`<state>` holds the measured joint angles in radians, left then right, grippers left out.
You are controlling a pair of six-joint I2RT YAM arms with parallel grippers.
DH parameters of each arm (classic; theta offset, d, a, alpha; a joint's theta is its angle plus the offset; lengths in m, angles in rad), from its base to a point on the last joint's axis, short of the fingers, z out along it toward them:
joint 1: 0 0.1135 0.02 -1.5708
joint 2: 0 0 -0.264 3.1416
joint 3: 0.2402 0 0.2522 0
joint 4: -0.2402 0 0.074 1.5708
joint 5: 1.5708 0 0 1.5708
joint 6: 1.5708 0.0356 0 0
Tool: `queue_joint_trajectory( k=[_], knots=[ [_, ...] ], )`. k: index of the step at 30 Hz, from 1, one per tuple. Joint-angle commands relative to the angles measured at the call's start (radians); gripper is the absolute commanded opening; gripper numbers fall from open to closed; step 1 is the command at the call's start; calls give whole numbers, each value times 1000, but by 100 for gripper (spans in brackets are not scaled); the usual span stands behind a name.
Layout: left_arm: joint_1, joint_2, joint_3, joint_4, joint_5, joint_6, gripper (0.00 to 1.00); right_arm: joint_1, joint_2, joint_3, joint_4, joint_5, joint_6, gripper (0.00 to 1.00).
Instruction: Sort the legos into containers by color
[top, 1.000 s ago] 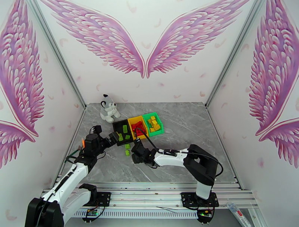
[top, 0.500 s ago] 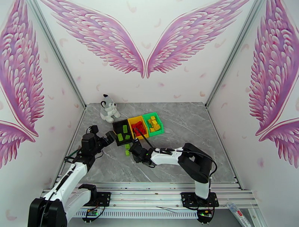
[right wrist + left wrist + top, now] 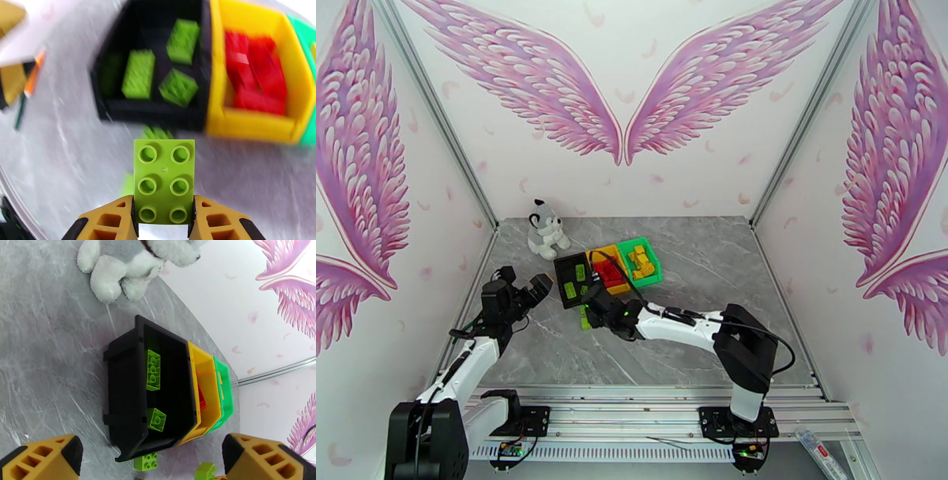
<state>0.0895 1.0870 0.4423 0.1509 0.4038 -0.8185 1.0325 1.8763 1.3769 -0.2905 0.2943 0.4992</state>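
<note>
I will next move my right gripper outward over the open black container (image 3: 560, 278) and let go of the light-green lego inside it. That bin of green legos is outward of the gripper.
My right gripper (image 3: 164, 215) is shut on a light-green lego (image 3: 164, 179), held studs-up just in front of the black container (image 3: 104, 108). That bin holds several green legos (image 3: 138, 75). Beside it stand the yellow container (image 3: 252, 126) with red legos (image 3: 256, 79) and the green container (image 3: 651, 253) with yellow legos (image 3: 640, 262). Loose green legos (image 3: 145, 462) lie on the table by the black bin's near end. My left gripper (image 3: 535, 286) hangs open to the left of the black container (image 3: 560, 278), nothing between its fingers (image 3: 43, 457).
A grey-white plush toy (image 3: 545, 229) sits at the back left, just behind the bins. The grey marble table (image 3: 711, 268) is walled by metal posts and winged panels. Open tabletop lies to the right of the bins and in front of the arms.
My right gripper has shut on the green lego and carried it left and back toward the black container. The left arm has drawn back to the left, still open.
</note>
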Motion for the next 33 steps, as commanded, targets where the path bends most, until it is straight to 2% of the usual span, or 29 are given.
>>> queue_joint_trajectory(
  k=[1,5,8,14,17,22,30,33],
  knots=[
    [69,23,-51,67,51,-63,99,0,96,144,-64,36,-25,27],
    [148,43,-100,137,104,-124,99,-18,211,327,-132,63,-22,28],
    [170,47,-114,160,126,-142,99,-32,284,438,-171,71,-25,31],
    [173,37,-108,164,148,-143,99,-48,389,631,-253,58,-43,57],
    [169,28,-103,157,151,-134,99,-47,394,663,-275,51,-51,63],
    [135,8,-80,118,134,-98,99,-34,325,563,-242,48,-51,63],
    [50,-52,-35,14,49,-19,99,0,132,241,-122,69,-27,63],
    [25,-75,-24,-19,14,4,99,11,82,143,-88,70,-9,66]
  ],
)
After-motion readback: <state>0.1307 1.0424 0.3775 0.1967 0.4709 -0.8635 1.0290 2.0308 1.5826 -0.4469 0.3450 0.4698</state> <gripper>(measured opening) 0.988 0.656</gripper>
